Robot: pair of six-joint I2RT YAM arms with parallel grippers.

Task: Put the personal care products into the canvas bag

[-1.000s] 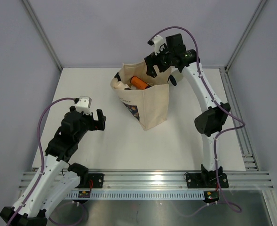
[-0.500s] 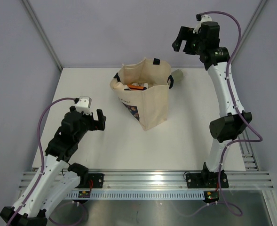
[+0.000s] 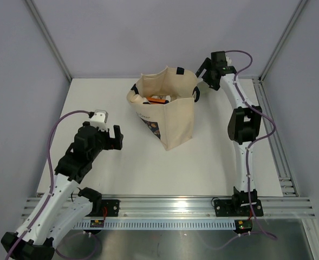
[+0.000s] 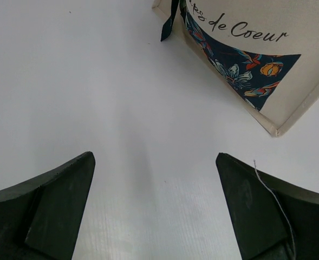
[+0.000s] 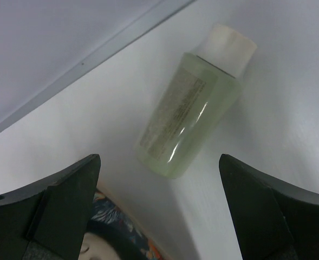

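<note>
My right gripper will next turn its open fingers in line with the sage-green bottle, which lies slantwise below, and lower them astride the bottle's middle (image 5: 187, 114).
The beige canvas bag (image 3: 170, 111) stands upright at the back middle of the table, print side toward the left arm. An amber bottle (image 3: 158, 100) shows inside its open top. My right gripper (image 3: 203, 76) is open, low behind the bag's right side. In the right wrist view the gripper (image 5: 159, 157) sits just short of the base of a sage-green bottle (image 5: 187, 124), which lies flat with its white cap (image 5: 228, 46) pointing away. This bottle is hidden in the top view. My left gripper (image 3: 117, 138) is open and empty, left of the bag (image 4: 256, 49).
The white table (image 3: 121, 168) ends at an aluminium rail (image 3: 170, 206) in front. Grey walls and frame posts (image 3: 51, 40) close the back and sides. The bag's printed lower corner (image 5: 116, 241) lies close by my right gripper's left finger. A black strap (image 3: 196, 93) hangs at the bag's right.
My right gripper was over the bag's mouth, rose up and back to the right, and has now dropped low behind the bag over the green bottle. The left arm has barely moved.
</note>
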